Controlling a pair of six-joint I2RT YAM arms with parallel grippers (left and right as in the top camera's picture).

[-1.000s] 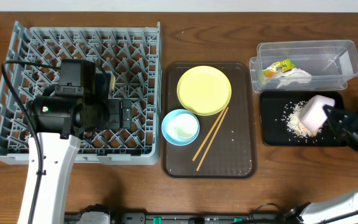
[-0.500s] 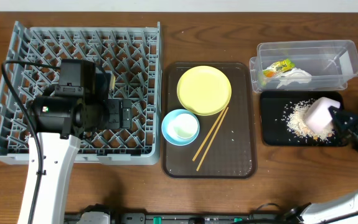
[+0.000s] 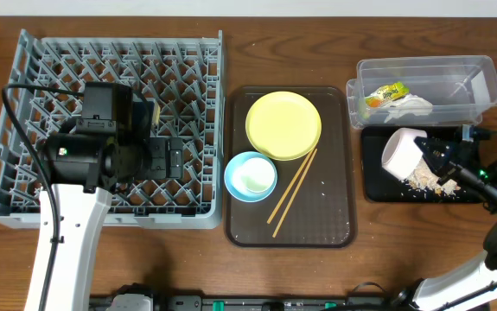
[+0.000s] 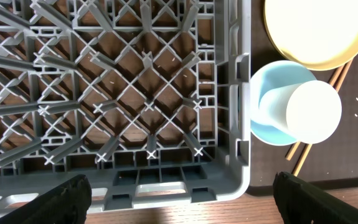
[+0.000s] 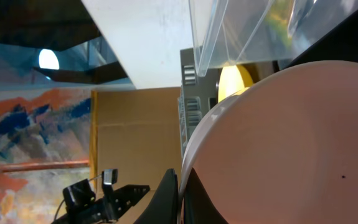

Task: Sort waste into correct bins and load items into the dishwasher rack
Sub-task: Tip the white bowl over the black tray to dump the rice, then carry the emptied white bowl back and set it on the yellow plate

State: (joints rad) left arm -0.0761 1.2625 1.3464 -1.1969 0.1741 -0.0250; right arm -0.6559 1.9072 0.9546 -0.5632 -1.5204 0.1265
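Observation:
The crumbs (image 3: 422, 179) are in the black tray, so my right gripper will next lift the white bowl, turn it upright and lower it onto the yellow plate (image 3: 283, 125).
My right gripper (image 3: 436, 156) is shut on the rim of the white bowl (image 3: 401, 149), holding it tilted on its side over the black tray (image 3: 374, 188), where beige crumbs (image 3: 422, 179) lie. In the right wrist view the bowl (image 5: 291, 143) fills the lower right of the frame with the fingers (image 5: 180, 194) pinching its rim. The clear tub (image 3: 427, 86) holds the green-and-orange wrapper (image 3: 385, 93) and white tissue (image 3: 410, 105). My left gripper (image 3: 167, 160) hangs open and empty over the grey rack (image 3: 23, 186), near its front right corner (image 4: 228, 186). The yellow plate (image 3: 283, 125), blue bowl (image 3: 251, 177) with the white cup (image 4: 312, 112) in it, and chopsticks (image 3: 293, 191) rest on the brown tray.
The brown serving tray (image 3: 334, 220) lies between the rack and the two bins. The clear tub (image 5: 259, 31) is close above the held bowl. Bare wooden table (image 3: 404, 250) runs along the front.
My right gripper has swung the white bowl to the left and rolled it onto its side over the black tray. The left arm has not moved.

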